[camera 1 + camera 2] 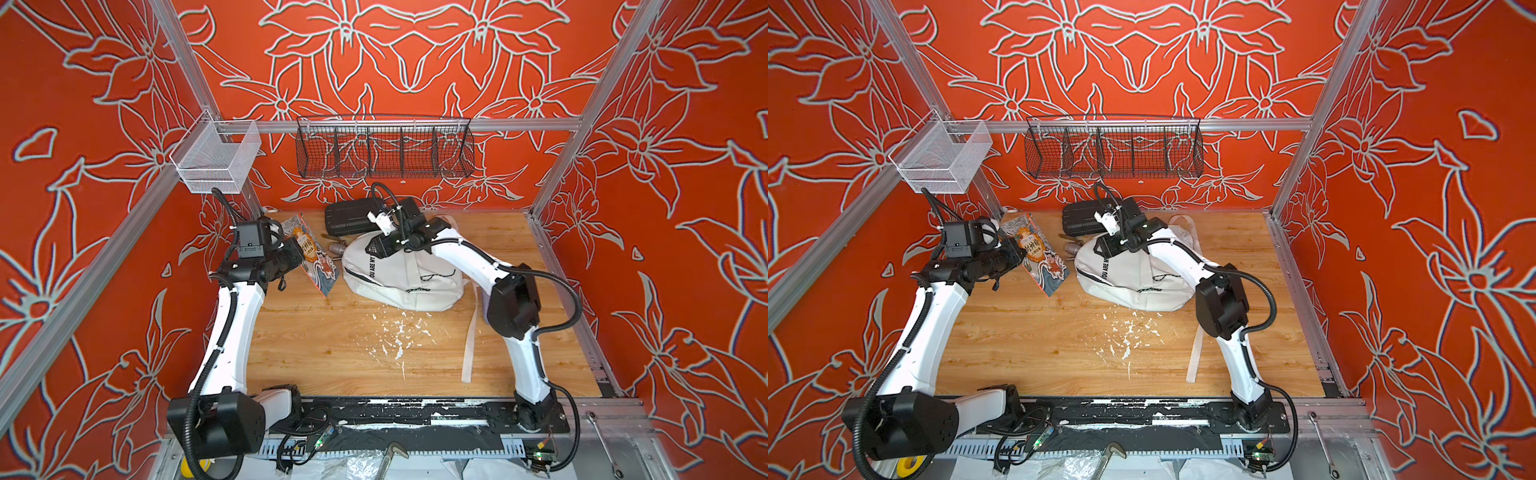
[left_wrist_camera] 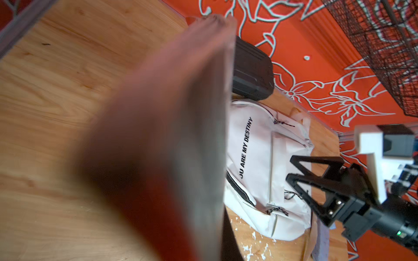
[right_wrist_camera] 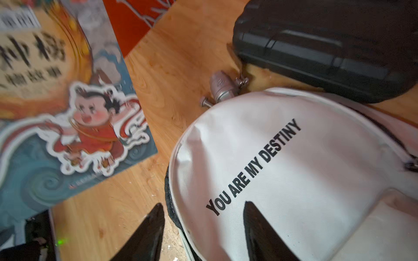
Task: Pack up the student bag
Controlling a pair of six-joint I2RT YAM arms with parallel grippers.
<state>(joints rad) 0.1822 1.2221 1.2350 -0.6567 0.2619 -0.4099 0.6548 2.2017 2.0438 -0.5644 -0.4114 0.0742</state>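
Observation:
My right gripper lowers next until its open fingers straddle the flap's zip edge (image 1: 357, 274) (image 3: 188, 237) just below them, because the dark gap shows it already unzipped.
The student bag (image 1: 409, 282) (image 1: 1136, 284) lies flat at the back of the wooden table, white with black lettering (image 3: 255, 167), its side zip showing a dark gap (image 2: 237, 189). My right gripper (image 3: 203, 204) (image 2: 291, 168) hangs open just over the bag's zipped edge, with one finger over the fabric and the other over the table, and holds nothing. An illustrated book (image 1: 316, 257) (image 1: 1040, 259) (image 3: 67, 101) is tilted above the table left of the bag, with my left gripper (image 1: 296, 252) shut on it. The blurred book (image 2: 181, 135) hides the jaws in the left wrist view.
A black ribbed hard case (image 1: 349, 218) (image 3: 328, 45) lies behind the bag against the back wall. A small metal fitting (image 1: 334, 248) (image 3: 220, 88) sits between them. A long white strap (image 1: 469, 345) trails forward. A black wire basket (image 1: 384, 151) and a white mesh basket (image 1: 216, 158) hang above.

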